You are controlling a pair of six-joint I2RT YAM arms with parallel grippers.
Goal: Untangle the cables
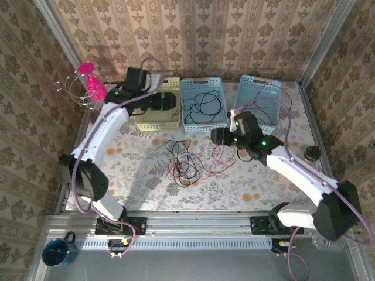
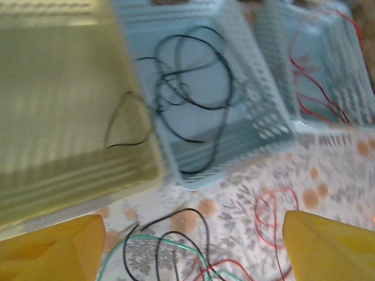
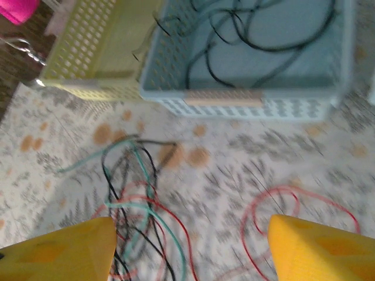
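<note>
My right gripper should reach outward and down next, into the middle blue basket and onto the black cable near the yellow-green basket (image 3: 197, 57), because the black cable is farther out than my gripper.
The cables (image 1: 183, 161) lie in a loose tangle of red, black and teal-green wires on the flowered tabletop, with a red loop (image 1: 220, 155) trailing off to the right. My left gripper (image 1: 170, 104) hovers over the yellow-green basket, open and empty. The tangle's upper loops (image 2: 176, 246) show between its yellow fingers (image 2: 53, 249) in the left wrist view. My right gripper (image 1: 218, 136) hangs just right of the tangle, open and empty. The right wrist view has the tangle (image 3: 137, 199) by the left finger and the red loop (image 3: 281, 205) by the right finger (image 3: 322, 252).
Three baskets stand at the back: a yellow-green basket (image 1: 153, 126) holding one black wire (image 2: 126, 126), a middle blue basket (image 1: 205, 124) with black wires (image 2: 199, 76), and a right blue basket (image 1: 246, 79) with red wires (image 2: 316, 88). A pink object (image 1: 94, 85) stands far left.
</note>
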